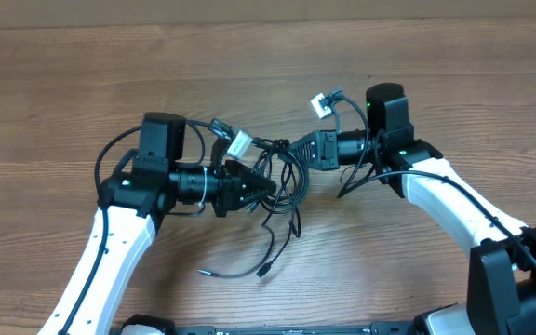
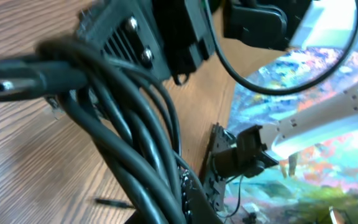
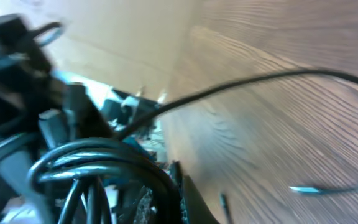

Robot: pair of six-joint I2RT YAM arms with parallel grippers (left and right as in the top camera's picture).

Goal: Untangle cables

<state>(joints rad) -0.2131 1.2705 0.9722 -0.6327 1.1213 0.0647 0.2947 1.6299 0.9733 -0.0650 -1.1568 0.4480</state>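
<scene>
Next, my right gripper will swing the loops to the right in the overhead view and down onto the table, since empty wood lies there.
The cables (image 1: 285,181) are a tangle of thin black cords between my two grippers, off the table at its upper part. Loose strands trail down to small plug ends (image 1: 263,271) on the wood. My left gripper (image 1: 264,189) is shut on the bundle from the left; in the left wrist view the cords (image 2: 135,143) run thick and close through its jaws (image 2: 185,205). My right gripper (image 1: 294,147) is shut on the loops from the upper right. In the right wrist view the loops (image 3: 98,162) sit against its finger (image 3: 185,193), and a silver-tipped plug (image 3: 306,188) lies on the table.
A small wrist camera is mounted on the left arm and another on the right arm, each with its own black wire running back along the arm. The wooden table (image 1: 268,56) stretches behind both arms.
</scene>
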